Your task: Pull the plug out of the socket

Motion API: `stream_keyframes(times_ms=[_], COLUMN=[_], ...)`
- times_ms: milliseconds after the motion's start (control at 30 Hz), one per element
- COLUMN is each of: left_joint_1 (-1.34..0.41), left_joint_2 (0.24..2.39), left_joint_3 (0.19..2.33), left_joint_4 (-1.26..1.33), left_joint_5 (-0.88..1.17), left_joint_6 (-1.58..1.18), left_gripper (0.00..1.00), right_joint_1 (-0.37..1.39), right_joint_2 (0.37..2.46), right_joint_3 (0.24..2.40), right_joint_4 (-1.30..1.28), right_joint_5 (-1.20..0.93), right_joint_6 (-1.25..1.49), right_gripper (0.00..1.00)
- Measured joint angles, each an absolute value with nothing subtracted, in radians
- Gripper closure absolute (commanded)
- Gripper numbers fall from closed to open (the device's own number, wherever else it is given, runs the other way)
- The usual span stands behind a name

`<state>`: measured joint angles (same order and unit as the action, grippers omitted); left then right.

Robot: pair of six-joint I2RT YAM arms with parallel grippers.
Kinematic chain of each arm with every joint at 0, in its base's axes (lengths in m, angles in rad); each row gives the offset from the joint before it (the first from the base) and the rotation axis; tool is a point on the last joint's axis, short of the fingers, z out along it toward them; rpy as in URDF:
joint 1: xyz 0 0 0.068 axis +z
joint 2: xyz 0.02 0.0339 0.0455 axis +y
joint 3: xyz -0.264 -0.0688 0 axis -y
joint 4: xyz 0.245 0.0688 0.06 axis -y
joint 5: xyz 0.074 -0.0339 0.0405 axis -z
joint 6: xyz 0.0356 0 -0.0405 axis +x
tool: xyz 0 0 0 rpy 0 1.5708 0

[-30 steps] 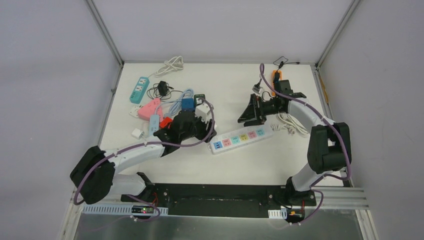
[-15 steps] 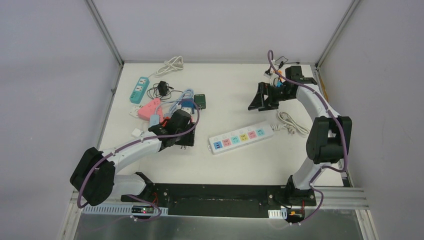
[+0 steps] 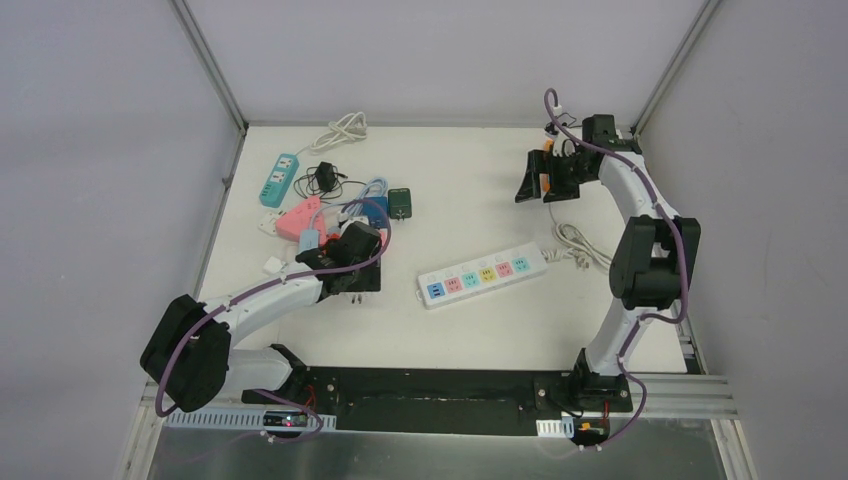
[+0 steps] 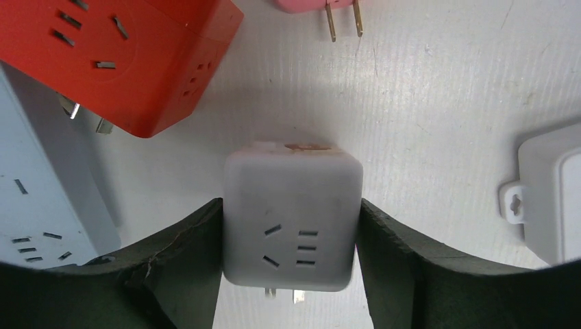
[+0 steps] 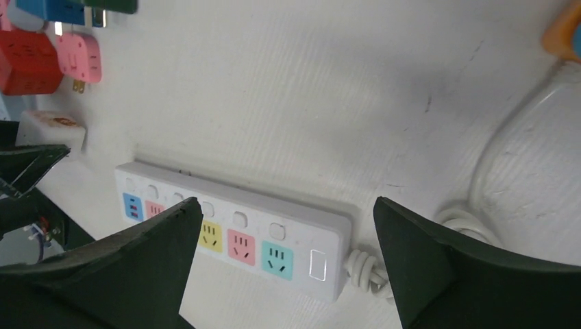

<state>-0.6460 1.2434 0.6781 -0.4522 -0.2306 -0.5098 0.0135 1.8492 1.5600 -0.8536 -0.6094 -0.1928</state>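
Observation:
My right gripper should next go toward the right in its wrist view and down onto the blue plug (image 5: 577, 41), because it sits outside my fingers on the orange strip.
My left gripper (image 4: 291, 205) is shut on a white cube plug adapter (image 4: 291, 226), its two prongs showing underneath. It hovers over the table by the pile of adapters. In the top view the left gripper (image 3: 358, 278) is left of the white power strip (image 3: 485, 273), apart from it, and the cube is hidden under the wrist. The strip's coloured sockets (image 5: 233, 233) are empty in the right wrist view. My right gripper (image 3: 535, 180) is open and empty, raised at the back right, looking down at the strip.
A red cube socket (image 4: 116, 55) and a pink plug (image 4: 329, 7) lie close to the held cube, and the end of the white power strip lies to its right. Teal (image 3: 280, 178) and pink (image 3: 300, 215) strips, a green adapter (image 3: 400, 200) and cables lie at back left. A coiled white cord (image 3: 580, 245) lies right of the strip.
My left gripper has carried the white cube leftward, away from the strip toward the pile. My right gripper has moved from beside the strip up to the back right corner.

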Motion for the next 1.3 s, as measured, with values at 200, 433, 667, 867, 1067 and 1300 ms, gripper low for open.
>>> stream_keyframes(times_ms=[200,433,667,867,1067,1300], left_joint_1=[-0.646,-0.64,-0.639,-0.64,-0.639,-0.639], left_joint_2=[1.243,1.24,1.188,1.139,1.14,1.226], left_joint_3=[0.687,0.715,0.783,0.868,0.89,0.903], left_joint_4=[-0.462,-0.486,-0.505,-0.461,-0.374,-0.331], left_joint_5=[-0.241,-0.24,-0.108,0.011,0.059,0.11], left_joint_6=[-0.524,-0.524,-0.525,-0.527,-0.545,-0.568], left_gripper=[0.23,0.07,0.05,0.05,0.04,0.02], right_joint_1=[-0.005,-0.053,-0.105,-0.168,-0.193,-0.202], right_joint_2=[1.913,1.981,2.089,2.226,2.352,2.416], right_joint_3=[1.647,1.726,1.882,1.987,2.038,2.049], right_joint_4=[-0.832,-0.796,-0.745,-0.705,-0.699,-0.673], right_joint_5=[-0.549,-0.472,-0.396,-0.385,-0.423,-0.567], right_joint_6=[-0.178,-0.133,0.012,0.142,0.218,0.273], right_gripper=[0.0,0.0,0.0,0.0,0.07,0.24])
